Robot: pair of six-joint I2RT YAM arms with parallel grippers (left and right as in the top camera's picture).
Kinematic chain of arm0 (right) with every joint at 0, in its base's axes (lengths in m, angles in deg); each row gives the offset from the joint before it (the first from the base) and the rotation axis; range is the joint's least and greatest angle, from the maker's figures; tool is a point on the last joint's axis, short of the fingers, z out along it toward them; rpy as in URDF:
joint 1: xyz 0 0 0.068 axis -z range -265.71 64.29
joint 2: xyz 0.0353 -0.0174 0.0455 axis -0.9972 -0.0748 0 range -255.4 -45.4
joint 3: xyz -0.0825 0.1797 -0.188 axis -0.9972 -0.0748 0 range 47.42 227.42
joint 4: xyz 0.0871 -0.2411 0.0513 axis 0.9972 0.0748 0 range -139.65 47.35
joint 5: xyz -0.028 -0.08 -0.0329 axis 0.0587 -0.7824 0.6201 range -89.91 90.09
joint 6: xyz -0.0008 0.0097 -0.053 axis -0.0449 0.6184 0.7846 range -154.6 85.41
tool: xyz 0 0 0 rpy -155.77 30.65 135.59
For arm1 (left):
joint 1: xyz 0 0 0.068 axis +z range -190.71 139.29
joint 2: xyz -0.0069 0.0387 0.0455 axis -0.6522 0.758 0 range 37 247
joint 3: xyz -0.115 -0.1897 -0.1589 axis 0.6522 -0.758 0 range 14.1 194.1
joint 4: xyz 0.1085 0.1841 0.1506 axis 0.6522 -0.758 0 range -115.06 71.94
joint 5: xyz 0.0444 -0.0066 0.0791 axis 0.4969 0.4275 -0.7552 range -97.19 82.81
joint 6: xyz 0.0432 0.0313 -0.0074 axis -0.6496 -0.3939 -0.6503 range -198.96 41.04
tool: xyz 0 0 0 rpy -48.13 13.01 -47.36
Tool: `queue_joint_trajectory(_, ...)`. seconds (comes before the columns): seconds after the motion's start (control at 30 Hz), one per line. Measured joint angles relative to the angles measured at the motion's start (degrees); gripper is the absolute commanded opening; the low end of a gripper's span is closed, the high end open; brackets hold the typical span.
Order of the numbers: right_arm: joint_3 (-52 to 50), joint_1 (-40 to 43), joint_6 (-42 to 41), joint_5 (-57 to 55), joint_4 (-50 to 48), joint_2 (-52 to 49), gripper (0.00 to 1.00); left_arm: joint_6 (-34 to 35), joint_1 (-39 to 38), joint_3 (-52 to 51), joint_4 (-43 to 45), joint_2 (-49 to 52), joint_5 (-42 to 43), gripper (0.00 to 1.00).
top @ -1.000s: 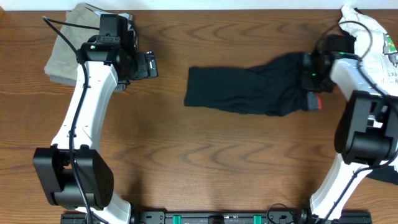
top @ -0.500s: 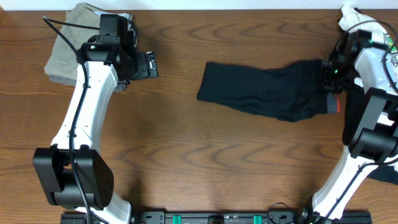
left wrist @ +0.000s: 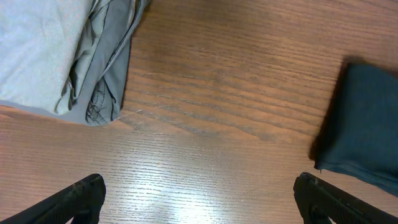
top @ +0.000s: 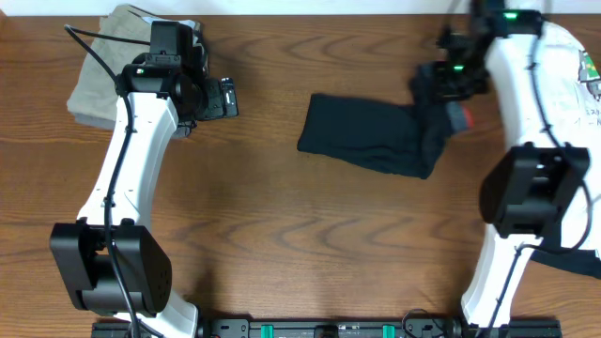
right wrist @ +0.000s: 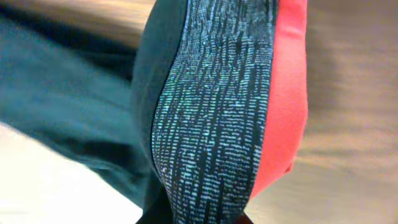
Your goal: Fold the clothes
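Note:
My right gripper moves the leggings' raised waistband left in the overhead view, over the leggings' leg end, next. Then it opens, since that end lies flat and uncovered.
The clothes, black leggings [top: 362,134], lie right of the table's middle, their leg end pointing left. My right gripper [top: 441,86] is shut on the waistband end and holds it raised above the cloth's right part, with a bit of red band [top: 459,116] hanging beside it. In the right wrist view the grey-patterned waistband [right wrist: 211,112] with its red edge [right wrist: 283,93] fills the frame and hides the fingers. My left gripper [top: 226,97] is open over bare wood, well left of the leggings. In its own view the gripper [left wrist: 199,205] holds nothing, and the leggings' leg end [left wrist: 367,124] shows at the right.
Folded grey cloth lies in a pile at the back left, under the left arm's wrist, and shows at the upper left in the left wrist view. A white printed T-shirt [top: 575,66] lies at the back right edge.
The right gripper first dragged the leggings to the right, then lifted the waistband end and carried it back and left over the cloth. The left arm has not moved.

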Motion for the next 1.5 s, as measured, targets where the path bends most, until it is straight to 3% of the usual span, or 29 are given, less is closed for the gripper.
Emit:
queue_joint_trajectory(0.33, 0.0, -13.53, -4.17, -0.07, -10.08, 0.0, 0.01, 0.0, 0.0, -0.07, 0.0, 1.14, 0.0, 0.98)
queue_joint_trajectory(0.77, 0.0, -23.56, -8.28, -0.68, -19.47, -0.79, 0.03, 0.0, 0.0, -0.26, 0.28, 1.46, 0.0, 0.98)
queue_joint_trajectory(0.87, 0.0, -25.18, -8.83, -0.28, -19.65, -1.97, 0.15, 0.0, 0.0, -0.26, 0.42, 1.46, 0.0, 0.98)
queue_joint_trajectory(1.1, -0.02, -29.11, -8.09, 4.44, -19.1, -4.7, 0.31, 0.0, 0.28, -0.26, 2.91, 1.46, 0.0, 0.98)
queue_joint_trajectory(1.23, 0.0, -32.13, -6.21, 6.34, -18.03, -4.7, 0.59, 0.0, 1.57, -0.26, 3.76, 1.46, 0.0, 0.98)
queue_joint_trajectory(1.4, 0.07, -34.64, -4.39, 8.7, -18.18, -4.7, 0.72, 0.0, 3.72, -0.26, 3.89, 1.46, 0.0, 0.98)
queue_joint_trajectory(1.5, 0.07, -34.64, -3.26, 11.58, -18.67, -4.7, 0.75, 0.0, 4.55, -0.26, 3.89, 1.46, 0.0, 0.98)
